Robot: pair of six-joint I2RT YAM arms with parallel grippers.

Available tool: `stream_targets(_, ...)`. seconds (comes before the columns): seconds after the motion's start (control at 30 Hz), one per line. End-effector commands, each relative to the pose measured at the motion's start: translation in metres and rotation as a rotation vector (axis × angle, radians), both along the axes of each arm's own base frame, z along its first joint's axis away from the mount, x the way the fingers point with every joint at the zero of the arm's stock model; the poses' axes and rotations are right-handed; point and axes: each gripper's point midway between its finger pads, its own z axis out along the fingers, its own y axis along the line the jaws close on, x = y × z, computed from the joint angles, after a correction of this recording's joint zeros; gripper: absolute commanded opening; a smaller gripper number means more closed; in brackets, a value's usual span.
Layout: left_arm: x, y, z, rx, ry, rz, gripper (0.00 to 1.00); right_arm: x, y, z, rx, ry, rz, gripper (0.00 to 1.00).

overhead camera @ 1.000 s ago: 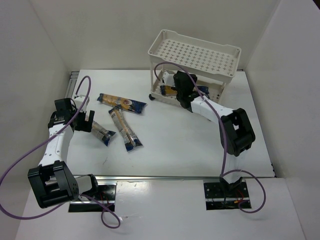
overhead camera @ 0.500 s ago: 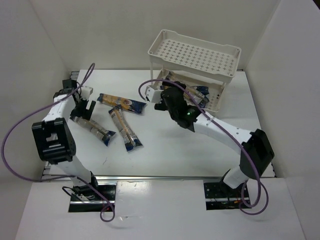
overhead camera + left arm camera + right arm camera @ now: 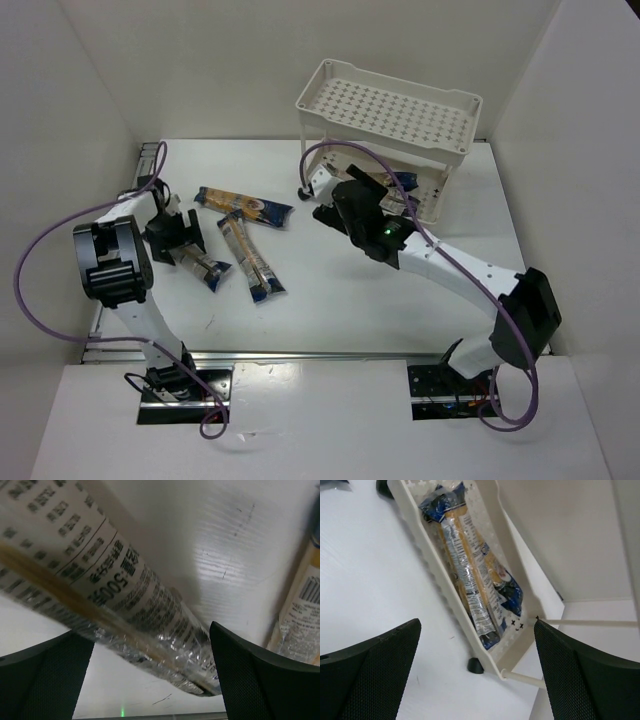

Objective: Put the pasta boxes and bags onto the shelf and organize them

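My left gripper will next stay low where it is and close its open fingers across the spaghetti packet's printed body (image 3: 191, 256) (image 3: 157, 642), because it already lies at a slant between them.
Three spaghetti packets lie on the white table: one (image 3: 243, 206) at the back, one (image 3: 250, 257) in the middle, one (image 3: 197, 264) on the left. My left gripper (image 3: 172, 232) is down over the left packet's far end. In the left wrist view this printed packet (image 3: 125, 600) crosses between the open fingers of the left gripper (image 3: 150, 635), not pinched. My right gripper (image 3: 352, 195) stands open just in front of the cream shelf (image 3: 390, 110). The right wrist view shows one packet (image 3: 465, 580) (image 3: 497, 575) lying on top of another in the lower tray (image 3: 435, 575), with nothing in the right gripper (image 3: 476, 650).
The shelf's top tray (image 3: 400, 95) holds nothing. A dark wheel (image 3: 475, 665) sits under the shelf's near corner. Another packet (image 3: 300, 610) shows at the right edge of the left wrist view. White walls close in the table at the back and sides.
My right gripper opened and drew back from the lower tray, leaving a packet there. My left arm swung round and came down over the leftmost packet.
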Motion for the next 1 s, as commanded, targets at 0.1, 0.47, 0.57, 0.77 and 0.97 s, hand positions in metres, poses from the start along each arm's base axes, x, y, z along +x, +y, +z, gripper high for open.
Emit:
stream_targets(0.1,0.015,-0.014,-0.019,-0.125,0.058,0.089,1.0,0.011,0.014,-0.011,0.039,0.044,-0.043,0.99)
stream_targets(0.47,-0.003,0.012,-0.059,-0.122,0.137,0.065,0.0,0.014,0.016,-0.005,0.021,0.043,-0.036,0.77)
stream_targets(0.57,0.006,0.026,-0.036,-0.104,0.043,0.029,0.0,0.017,0.018,0.001,0.026,0.027,-0.031,0.73)
stream_targets(0.77,0.049,0.063,0.073,0.233,-0.321,-0.281,0.0,0.023,0.021,0.044,0.093,-0.074,-0.028,0.67)
stream_targets(0.97,0.086,0.102,0.198,0.715,-0.562,-0.434,0.0,0.01,0.009,0.138,0.268,-0.237,-0.018,0.66)
